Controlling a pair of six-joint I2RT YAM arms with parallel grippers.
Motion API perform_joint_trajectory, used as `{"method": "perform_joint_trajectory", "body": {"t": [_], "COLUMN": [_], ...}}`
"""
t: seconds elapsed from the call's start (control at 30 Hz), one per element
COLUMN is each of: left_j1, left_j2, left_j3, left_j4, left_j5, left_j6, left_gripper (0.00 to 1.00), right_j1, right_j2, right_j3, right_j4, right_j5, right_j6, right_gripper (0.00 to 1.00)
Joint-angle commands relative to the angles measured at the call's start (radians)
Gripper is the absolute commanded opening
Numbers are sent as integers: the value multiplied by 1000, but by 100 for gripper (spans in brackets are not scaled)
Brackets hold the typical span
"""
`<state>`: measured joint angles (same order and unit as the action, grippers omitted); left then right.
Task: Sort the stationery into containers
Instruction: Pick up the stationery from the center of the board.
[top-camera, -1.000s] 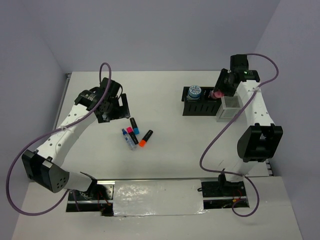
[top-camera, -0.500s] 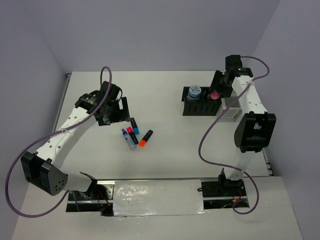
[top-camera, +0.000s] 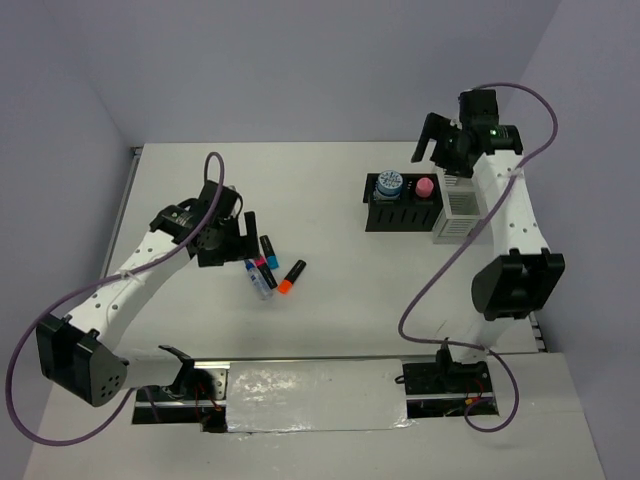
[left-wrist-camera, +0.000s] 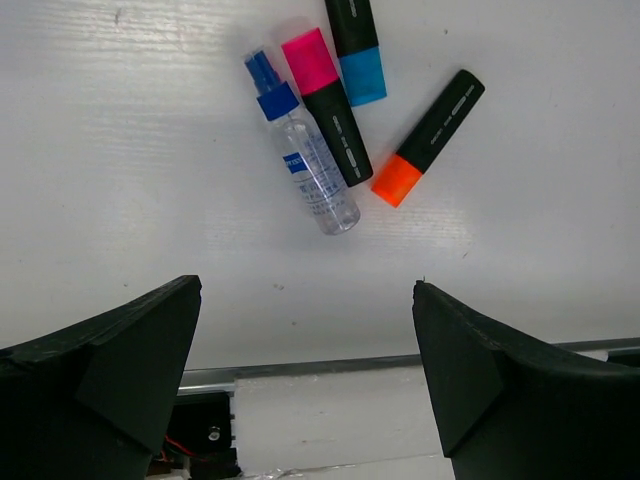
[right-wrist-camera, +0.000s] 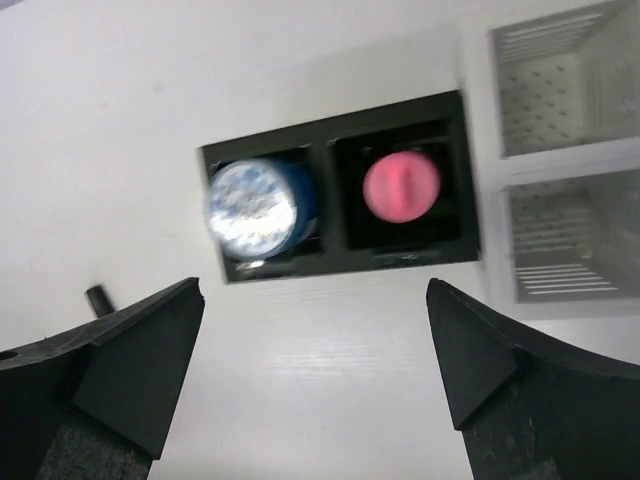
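Observation:
The spray bottle lies at an angle to the left gripper's fingers, so the left gripper will turn and go down next, with its fingers on both sides of the clear body of the small spray bottle (left-wrist-camera: 312, 180).
Three dark markers lie with a small clear spray bottle (left-wrist-camera: 312, 180) that has a blue cap. Their caps are pink (left-wrist-camera: 325, 100), cyan (left-wrist-camera: 355, 50) and orange (left-wrist-camera: 428, 135). This cluster (top-camera: 265, 270) sits just right of my open left gripper (top-camera: 238, 240), which hovers above and near it (left-wrist-camera: 307, 285). In the black organiser (top-camera: 400, 215) stand a blue-white jar (right-wrist-camera: 258, 208) and the pink tube (right-wrist-camera: 401, 187), each in its own compartment. My right gripper (top-camera: 440, 150) hangs open above the organiser, holding nothing (right-wrist-camera: 315, 285).
The white slatted box (top-camera: 458, 218) stands against the organiser's right end, and its compartments (right-wrist-camera: 560, 240) look empty. A dark metal rail (left-wrist-camera: 300, 372) runs along the table's near edge, below the markers.
The right gripper opened and lifted away, leaving the pink tube in the organiser. The left gripper moved down and towards the table's near edge, closer to the markers.

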<state>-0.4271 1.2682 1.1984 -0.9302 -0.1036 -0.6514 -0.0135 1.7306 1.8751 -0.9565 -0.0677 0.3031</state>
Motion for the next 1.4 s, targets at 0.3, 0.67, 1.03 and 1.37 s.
{"method": "perform_joint_trajectory", "body": {"t": [0.3,0.67,1.03,1.37], "left_j1": [-185,-177,-168,-156], "left_j2": [210,362,346,375], "left_j3": [38,4,-69,-155], "left_j4": [35,106,91,252], "left_j5": [-129,-223,-295,-225], "left_j6": [-28,-290,-422,-398], "left_gripper": [91,70,63,65], "right_j1": [282,294,297,308], "right_j2": [-549,-660,-681,-658], "right_j3": [-540,-662,-680,-640], "right_j4": [266,217,185,171], "right_j5": [-146,-147,-161,-169], "right_j6": [74,56,30,21], "right_gripper": [98,97,97,97]}}
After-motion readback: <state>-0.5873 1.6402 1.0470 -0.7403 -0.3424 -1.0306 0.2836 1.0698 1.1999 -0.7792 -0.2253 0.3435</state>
